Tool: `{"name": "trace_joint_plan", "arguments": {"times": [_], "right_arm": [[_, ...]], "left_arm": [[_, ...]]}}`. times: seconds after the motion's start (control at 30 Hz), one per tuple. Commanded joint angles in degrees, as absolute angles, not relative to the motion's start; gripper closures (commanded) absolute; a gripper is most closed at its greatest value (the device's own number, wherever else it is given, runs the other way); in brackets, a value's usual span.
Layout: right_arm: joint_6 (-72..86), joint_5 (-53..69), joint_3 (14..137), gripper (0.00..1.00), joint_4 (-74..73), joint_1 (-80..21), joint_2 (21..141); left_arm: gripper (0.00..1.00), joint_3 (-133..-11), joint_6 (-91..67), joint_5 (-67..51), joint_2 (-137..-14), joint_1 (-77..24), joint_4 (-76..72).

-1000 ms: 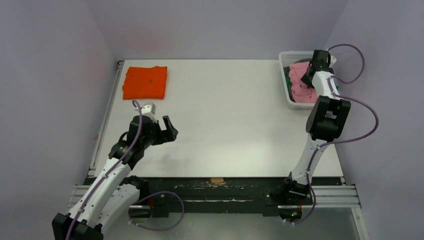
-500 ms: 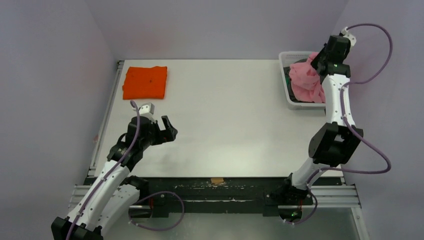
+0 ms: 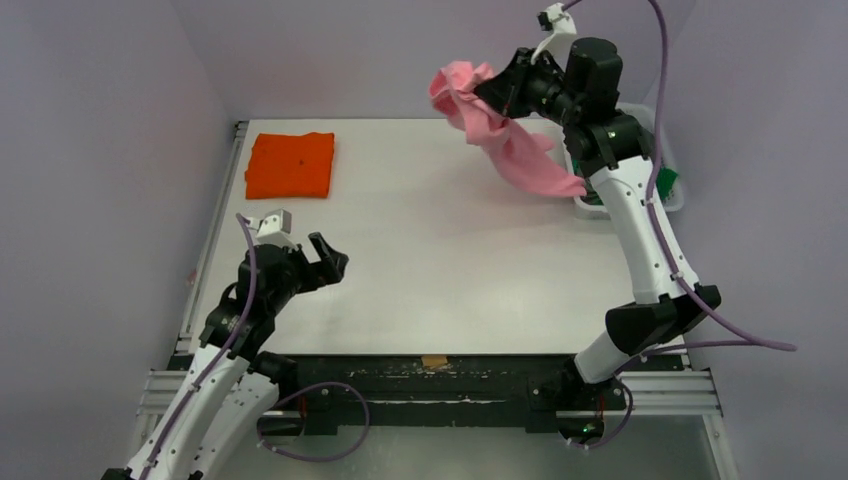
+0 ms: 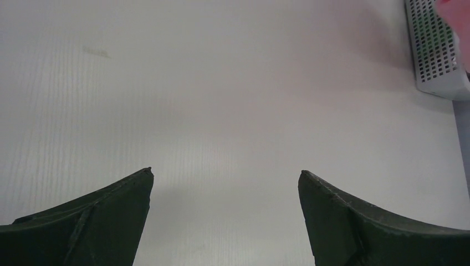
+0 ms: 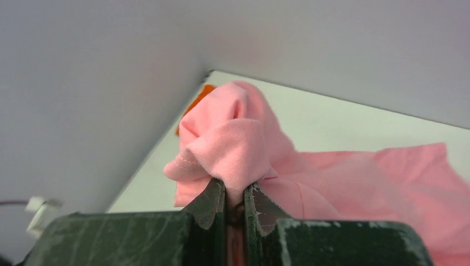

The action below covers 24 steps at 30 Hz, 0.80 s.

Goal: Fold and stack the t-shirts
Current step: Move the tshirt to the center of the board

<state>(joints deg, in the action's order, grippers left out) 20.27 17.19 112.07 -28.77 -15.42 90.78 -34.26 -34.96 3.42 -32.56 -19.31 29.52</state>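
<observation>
I should next swing the light pink t-shirt toward my left gripper with my right gripper, then move down and back onto the table's bare white middle (image 3: 430, 249).
My right gripper (image 3: 492, 92) is shut on the light pink t-shirt (image 3: 505, 140) and holds it high above the table's far right part. The cloth hangs down towards the basket. In the right wrist view the pink t-shirt (image 5: 238, 144) is bunched between the closed fingers (image 5: 213, 202). The bright orange t-shirt (image 3: 291, 164) lies folded flat at the far left of the table. A bit of green t-shirt (image 3: 666, 181) shows in the basket. My left gripper (image 3: 332, 260) is open and empty over the near left of the table; its fingers (image 4: 105, 216) stand wide apart.
The white mesh basket (image 3: 588, 205) stands at the far right edge; its corner also shows in the left wrist view (image 4: 438, 55). Grey walls close in the left, back and right sides. The white table (image 3: 430, 250) has a metal rail along its left edge.
My right arm has lifted the pink t-shirt out of the basket and swung it up and to the left. My left arm has shifted slightly.
</observation>
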Motion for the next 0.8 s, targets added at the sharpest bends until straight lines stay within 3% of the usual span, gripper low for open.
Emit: {"name": "trace_joint_plan", "arguments": {"times": [0.0, 0.13, 0.27, 0.47, 0.53, 0.7, 0.77], "right_arm": [[21.0, 30.6, 117.1, 1.00, -25.1, -20.4, 92.0], [21.5, 34.6, 117.3, 1.00, -23.8, -23.4, 92.9], [20.5, 32.3, 109.8, 1.00, -22.4, -23.4, 89.0], [22.4, 12.3, 79.9, 0.99, -20.2, -20.4, 78.9], [27.9, 9.2, 68.7, 0.90, -19.6, -16.4, 77.6], [32.7, -0.6, 50.4, 0.34, -20.0, -10.2, 74.9], [31.8, -6.6, 49.9, 0.20, -22.4, -10.1, 71.8]], "left_arm": [[0.00, -35.1, -37.2, 6.5, -30.7, -19.5, 32.4], [0.00, -35.6, -38.5, 9.1, -29.2, -19.6, 35.5], [0.00, -35.8, -39.3, 10.4, -27.8, -19.5, 37.6], [0.00, -35.0, -40.7, 10.6, -27.9, -19.5, 37.9], [0.00, -34.9, -40.8, 10.1, -28.8, -19.5, 38.1], [0.00, -34.3, -41.0, 7.5, -32.4, -19.5, 38.5], [0.00, -33.5, -41.3, 6.0, -34.8, -19.6, 37.8]]}}
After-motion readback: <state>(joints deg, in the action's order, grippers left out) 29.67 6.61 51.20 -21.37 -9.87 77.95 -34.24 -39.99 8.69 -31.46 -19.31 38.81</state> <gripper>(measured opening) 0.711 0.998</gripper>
